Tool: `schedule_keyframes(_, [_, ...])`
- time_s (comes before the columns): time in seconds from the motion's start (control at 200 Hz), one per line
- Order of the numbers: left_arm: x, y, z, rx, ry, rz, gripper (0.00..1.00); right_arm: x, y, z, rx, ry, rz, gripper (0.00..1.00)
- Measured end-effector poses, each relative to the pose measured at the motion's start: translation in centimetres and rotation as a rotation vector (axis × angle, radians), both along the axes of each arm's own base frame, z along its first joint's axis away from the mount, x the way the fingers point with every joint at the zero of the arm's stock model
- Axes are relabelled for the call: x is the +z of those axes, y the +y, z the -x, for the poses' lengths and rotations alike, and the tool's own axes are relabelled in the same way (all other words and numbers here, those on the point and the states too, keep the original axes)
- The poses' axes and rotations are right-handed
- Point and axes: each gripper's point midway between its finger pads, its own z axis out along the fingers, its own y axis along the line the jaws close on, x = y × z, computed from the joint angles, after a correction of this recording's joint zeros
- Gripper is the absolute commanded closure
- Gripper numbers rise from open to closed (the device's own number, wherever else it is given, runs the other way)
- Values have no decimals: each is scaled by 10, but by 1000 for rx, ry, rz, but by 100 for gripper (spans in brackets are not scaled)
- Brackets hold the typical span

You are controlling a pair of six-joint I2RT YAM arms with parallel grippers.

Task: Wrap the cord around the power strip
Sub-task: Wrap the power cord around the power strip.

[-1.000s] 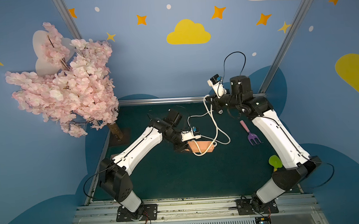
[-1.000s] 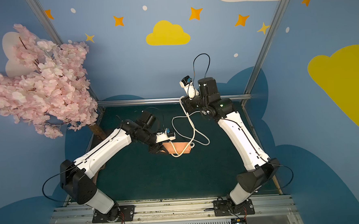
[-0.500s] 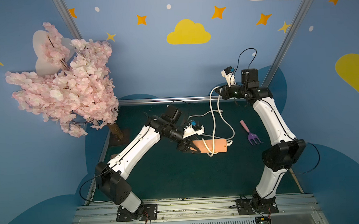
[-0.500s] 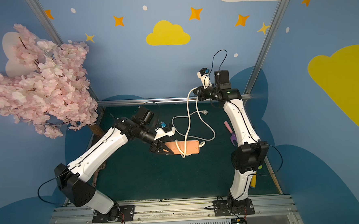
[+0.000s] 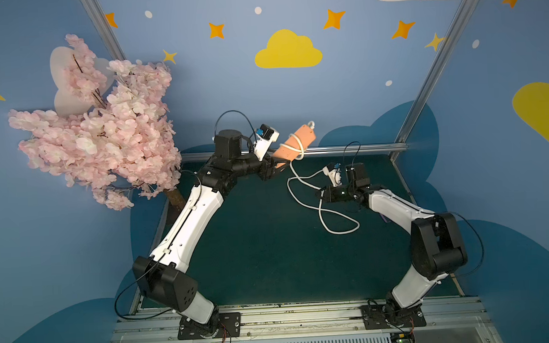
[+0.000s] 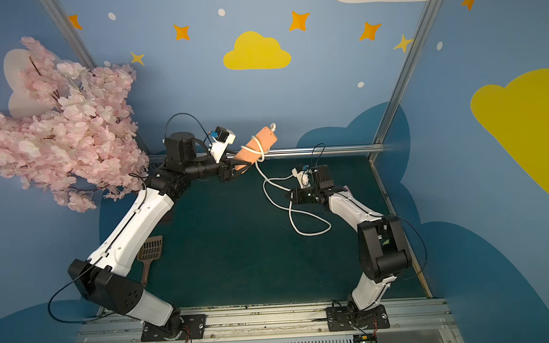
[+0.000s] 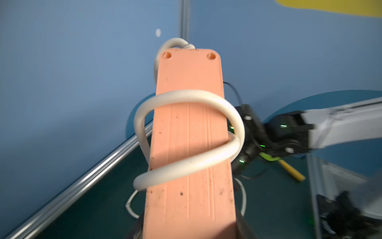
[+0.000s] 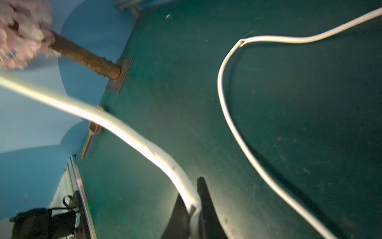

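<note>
My right gripper moves up and outward next and releases the cord (image 5: 325, 213) beside the power strip's loose end (image 5: 307, 132), since that end is above and outward of that gripper.
The salmon-orange power strip (image 5: 300, 139) (image 6: 260, 143) is held in the air near the rear rail, tilted up toward the back wall. My left gripper (image 5: 277, 165) (image 6: 237, 169) is shut on its lower end. In the left wrist view the strip (image 7: 190, 196) fills the middle, with white cord (image 7: 187, 97) wound around it, crossing it twice. From there the cord (image 5: 325, 213) (image 6: 296, 218) hangs down and loops on the mat. My right gripper (image 5: 319, 194) (image 6: 290, 195) (image 8: 193, 209) is low over the mat, shut on the cord (image 8: 142, 142).
A pink blossom tree (image 5: 103, 129) on a brown trunk (image 8: 86, 60) stands at the back left. A brown slotted scoop (image 6: 150, 253) lies by the left arm. The metal rear rail (image 5: 356, 148) borders the green mat (image 5: 264, 243). A yellow-handled toy (image 7: 290, 170) lies behind my right arm.
My left arm has raised the power strip, already held above the mat, up and back toward the rear rail. My right arm has swung down from high at the back to low over the mat, cord in its jaws.
</note>
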Motion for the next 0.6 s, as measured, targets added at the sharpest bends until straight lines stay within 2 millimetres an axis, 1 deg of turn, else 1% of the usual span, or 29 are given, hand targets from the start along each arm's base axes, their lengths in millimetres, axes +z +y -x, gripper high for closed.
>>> schedule_keyframes(0.04, [-10, 9, -18, 75, -11, -82, 97, 10, 11, 16, 40, -52, 34, 100])
schedule_keyframes(0.055, [-17, 14, -26, 110, -11, -125, 98, 15, 13, 21, 53, -79, 49, 100])
schedule_keyframes(0.075, [-23, 18, -32, 136, -12, -164, 97, 22, 18, 29, 73, -109, 62, 100])
schedule_keyframes(0.105, [-40, 27, -43, 182, -5, -243, 98, 34, 24, 39, 102, -164, 83, 100])
schedule_keyframes(0.135, [-62, 36, -50, 213, 17, -326, 97, 48, 29, 50, 131, -232, 107, 100])
schedule_keyframes(0.155, [-76, 40, -53, 222, 35, -371, 97, 57, 31, 56, 146, -275, 123, 100])
schedule_keyframes(0.18, [-100, 46, -53, 228, 75, -441, 98, 69, 33, 63, 166, -329, 136, 100])
schedule_keyframes(0.19, [-106, 48, -53, 229, 85, -458, 98, 75, 33, 66, 171, -353, 142, 100])
schedule_keyframes(0.23, [-145, 57, -47, 215, 166, -558, 97, 97, 33, 75, 190, -443, 162, 100])
schedule_keyframes(0.24, [-151, 58, -46, 209, 182, -574, 97, 101, 32, 75, 186, -459, 169, 100])
schedule_keyframes(0.275, [-183, 61, -33, 167, 263, -644, 97, 123, 30, 78, 191, -530, 179, 100])
schedule_keyframes(0.31, [-205, 59, -18, 116, 327, -689, 97, 143, 25, 75, 178, -597, 202, 100])
schedule_keyframes(0.325, [-214, 55, -9, 74, 355, -703, 98, 149, 23, 74, 173, -618, 215, 100])
schedule_keyframes(0.35, [-224, 47, 6, 17, 384, -721, 97, 159, 20, 70, 165, -649, 234, 100])
schedule_keyframes(0.37, [-229, 40, 16, -23, 398, -732, 97, 165, 18, 68, 163, -669, 249, 100])
schedule_keyframes(0.405, [-233, 27, 34, -97, 404, -744, 97, 173, 16, 63, 165, -697, 281, 100])
schedule_keyframes(0.46, [-230, 5, 63, -220, 388, -747, 97, 183, 13, 55, 177, -716, 317, 100])
schedule_keyframes(0.516, [-218, -16, 94, -346, 357, -714, 97, 195, 13, 42, 184, -723, 323, 100])
schedule_keyframes(0.531, [-214, -20, 100, -370, 347, -703, 97, 197, 12, 38, 188, -721, 323, 100])
schedule_keyframes(0.551, [-206, -28, 110, -414, 331, -677, 97, 200, 12, 32, 193, -716, 320, 100])
schedule_keyframes(0.601, [-186, -41, 127, -485, 288, -615, 97, 205, 8, 16, 196, -697, 311, 100])
